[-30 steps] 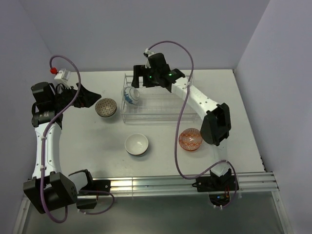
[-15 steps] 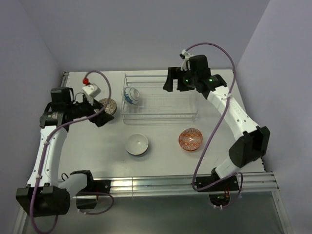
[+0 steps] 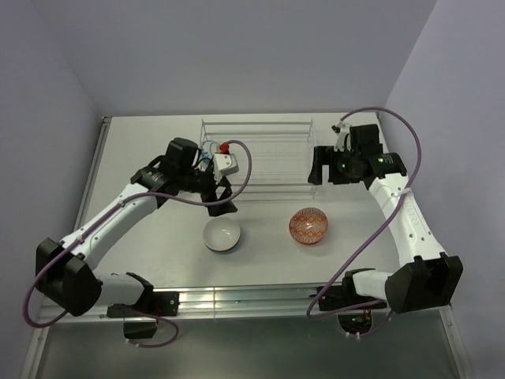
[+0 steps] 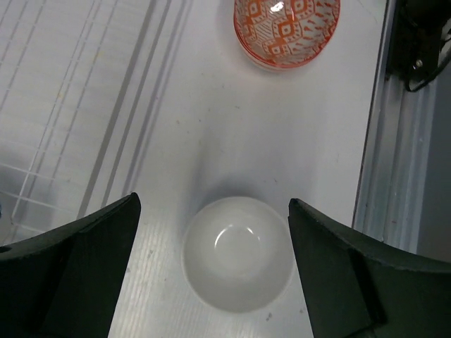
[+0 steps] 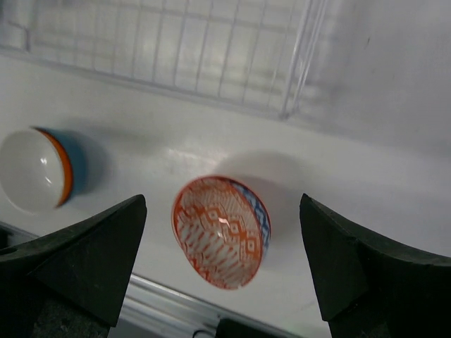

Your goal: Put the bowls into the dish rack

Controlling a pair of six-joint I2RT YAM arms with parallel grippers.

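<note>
Below my left gripper and to its right in the top view, the orange-red bowl's near rim (image 3: 307, 242) (image 4: 332, 34) stands clear, so next I cross that way and lower onto it.
The plain white bowl (image 3: 222, 234) stands upright on the table in front of the dish rack (image 3: 268, 162). My left gripper (image 3: 218, 200) hangs open and empty just above it; the white bowl (image 4: 238, 253) lies between the spread fingers (image 4: 77, 282). The orange-red bowl (image 3: 308, 226) stands to its right. My right gripper (image 3: 322, 174) is open and empty behind it, by the rack's right end, with the orange-red bowl (image 5: 222, 232) centred between the fingers (image 5: 84, 260) in the right wrist view. The blue-and-white bowl (image 3: 207, 148) in the rack's left end is mostly hidden by my left wrist. The grey-brown bowl is hidden.
The rack's right part holds nothing that I can see; its bars show in the left wrist view (image 4: 63, 105) and the right wrist view (image 5: 176, 56). An aluminium rail (image 3: 276, 296) runs along the near table edge. Grey walls close in the back and sides.
My left arm has swung right, from beside the grey-brown bowl to over the white bowl. My right arm has moved right and nearer, from above the rack's left part to its right end.
</note>
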